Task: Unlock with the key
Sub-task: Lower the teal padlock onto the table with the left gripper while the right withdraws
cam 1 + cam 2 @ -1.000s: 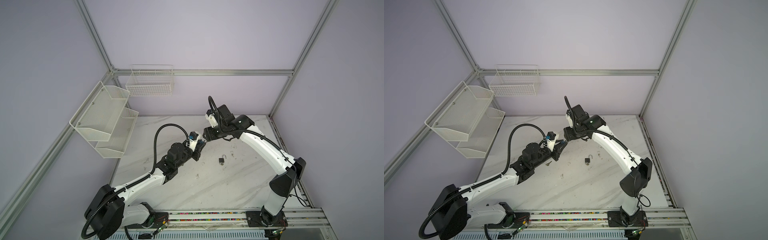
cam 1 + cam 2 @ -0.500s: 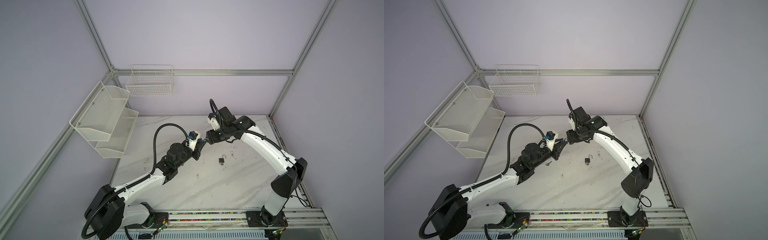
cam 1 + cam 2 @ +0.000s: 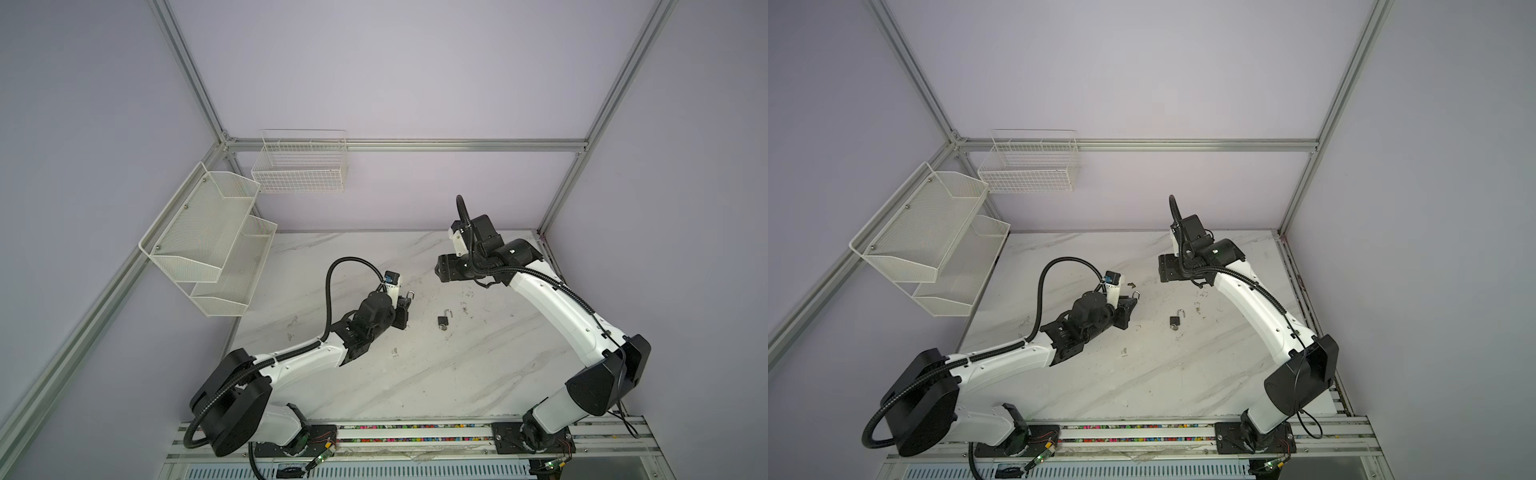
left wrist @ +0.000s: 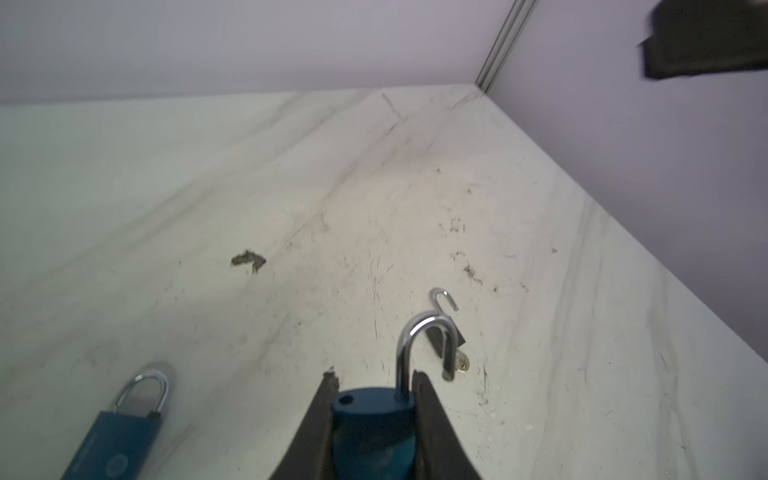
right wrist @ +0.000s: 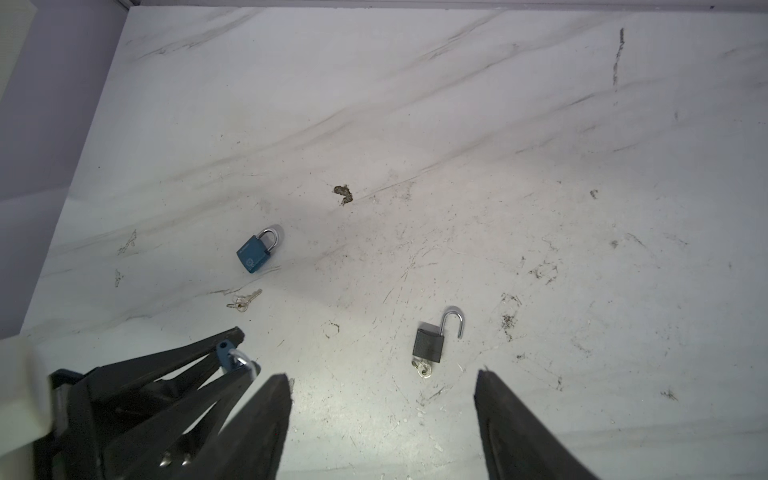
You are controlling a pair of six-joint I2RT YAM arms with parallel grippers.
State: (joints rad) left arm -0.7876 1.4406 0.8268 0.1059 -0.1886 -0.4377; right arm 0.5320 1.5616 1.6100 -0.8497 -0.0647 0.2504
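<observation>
Next, my left gripper lowers, fingers tilting downward, to the bare marble beside the black padlock and releases the blue padlock, because its shackle already stands open.
My left gripper (image 4: 374, 380) is shut on a blue padlock (image 4: 372, 419), held a little above the table. Its silver shackle (image 4: 419, 332) stands swung out, one leg clear of its hole. In both top views the shackle (image 3: 410, 294) (image 3: 1136, 295) sticks out past the fingers. The padlock's keyhole end is hidden. My right gripper (image 5: 382, 374) hangs open and empty above the table, off to the right of the left gripper (image 5: 232, 353). A small silver key (image 5: 245, 301) on a ring lies loose on the marble.
A second blue padlock (image 5: 255, 251) lies shut on the table beside the left arm. A black padlock (image 5: 430, 345) (image 3: 444, 320) lies with its shackle open and a key in its base. White wire baskets (image 3: 208, 241) hang on the left wall.
My right gripper has drawn back to the right, away from the left gripper's padlock, and its jaws have spread wider. The left arm has come down lower.
</observation>
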